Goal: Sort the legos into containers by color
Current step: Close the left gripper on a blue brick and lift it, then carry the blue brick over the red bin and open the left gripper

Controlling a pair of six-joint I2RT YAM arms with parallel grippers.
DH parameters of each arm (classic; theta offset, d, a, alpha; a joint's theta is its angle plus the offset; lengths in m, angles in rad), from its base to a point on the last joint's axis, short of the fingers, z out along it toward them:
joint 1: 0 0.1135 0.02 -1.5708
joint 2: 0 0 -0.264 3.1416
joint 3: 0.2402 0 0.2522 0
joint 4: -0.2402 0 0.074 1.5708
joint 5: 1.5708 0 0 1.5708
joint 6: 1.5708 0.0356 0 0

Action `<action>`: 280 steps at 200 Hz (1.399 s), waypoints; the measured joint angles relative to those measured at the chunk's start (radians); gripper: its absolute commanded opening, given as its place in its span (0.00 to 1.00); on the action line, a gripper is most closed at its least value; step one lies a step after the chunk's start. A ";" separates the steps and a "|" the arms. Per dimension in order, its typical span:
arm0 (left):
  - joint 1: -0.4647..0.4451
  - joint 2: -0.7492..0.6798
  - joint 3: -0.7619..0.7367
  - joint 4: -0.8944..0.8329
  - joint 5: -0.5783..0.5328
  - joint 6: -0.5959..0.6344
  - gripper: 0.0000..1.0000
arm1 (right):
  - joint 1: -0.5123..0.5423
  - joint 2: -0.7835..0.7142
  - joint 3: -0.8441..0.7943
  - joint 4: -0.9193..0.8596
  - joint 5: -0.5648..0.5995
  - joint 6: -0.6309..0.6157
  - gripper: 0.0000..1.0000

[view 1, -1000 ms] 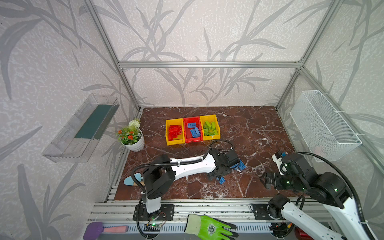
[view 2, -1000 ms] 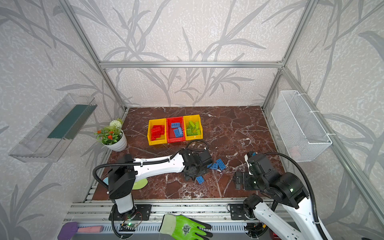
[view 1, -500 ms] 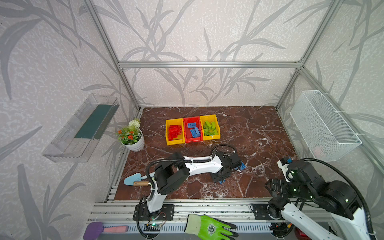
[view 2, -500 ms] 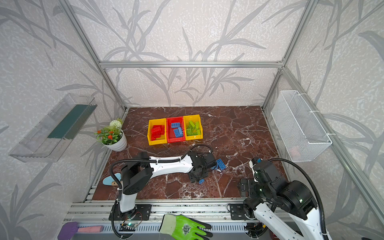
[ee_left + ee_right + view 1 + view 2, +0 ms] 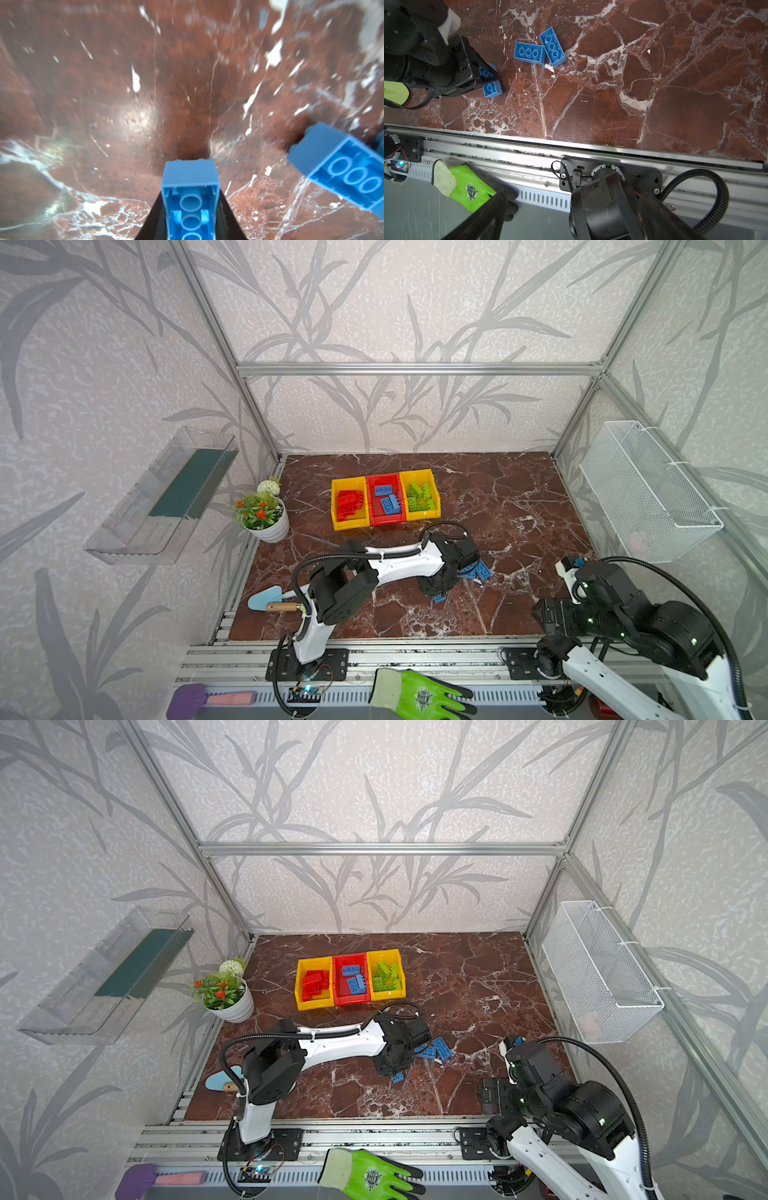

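Observation:
I will lift my left gripper and swing it outward over the red container (image 5: 386,499) to let go of the blue lego, because blue legos are already in that container.
My left gripper (image 5: 436,591) (image 5: 190,209) is down at the marble floor, shut on a blue lego (image 5: 190,187) (image 5: 492,89) that lies studs down, hollow side up. Two more blue legos (image 5: 476,571) (image 5: 529,52) lie touching just right of it, one of them (image 5: 340,166) in the left wrist view. At the back stand the containers: a yellow one (image 5: 351,525) with red legos, a red one (image 5: 386,522) with blue legos and a yellow one (image 5: 424,515) with green legos. My right gripper (image 5: 546,616) (image 5: 577,193) is open and empty over the front rail.
A potted plant (image 5: 264,514) and a small trowel (image 5: 270,599) are at the left edge. A green glove (image 5: 415,695) lies on the front rail. A wire basket (image 5: 648,489) hangs on the right wall and a clear tray (image 5: 166,493) on the left wall.
My left gripper has come down and closed on the blue lego. The right arm has drawn back toward the front right corner, still open.

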 measured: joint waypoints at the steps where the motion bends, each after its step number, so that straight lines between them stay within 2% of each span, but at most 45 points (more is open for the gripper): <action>1: 0.002 0.000 0.002 -0.002 -0.001 0.002 0.10 | 0.000 0.002 0.000 0.001 0.000 0.000 0.99; 41: 0.127 -0.039 0.089 -0.094 -0.039 0.118 0.10 | 0.000 0.080 0.001 0.069 0.001 0.007 0.99; 94: 0.380 -0.087 0.248 -0.198 -0.094 0.320 0.10 | 0.000 0.288 0.047 0.206 0.012 0.021 0.99; 125: 0.497 -0.005 0.424 -0.254 -0.111 0.454 0.10 | 0.000 0.441 0.115 0.285 0.018 0.026 0.99; 164: 0.584 0.172 0.600 -0.280 -0.099 0.573 0.12 | -0.002 0.634 0.227 0.361 0.026 0.019 0.99; 182: 0.613 0.251 0.665 -0.297 -0.081 0.611 0.23 | -0.008 0.705 0.277 0.386 0.026 0.013 0.99; 202: 0.636 0.342 0.763 -0.323 -0.064 0.650 0.54 | -0.015 0.772 0.329 0.404 0.026 0.006 0.99; 213: 0.643 0.385 0.822 -0.338 -0.056 0.663 0.63 | -0.018 0.806 0.355 0.410 0.026 0.003 0.99; 240: 0.655 0.456 0.940 -0.362 -0.036 0.697 0.68 | -0.024 0.859 0.402 0.411 0.026 0.001 0.99; 280: 0.650 0.444 0.960 -0.364 -0.028 0.711 0.68 | -0.041 0.845 0.394 0.397 0.024 -0.002 0.99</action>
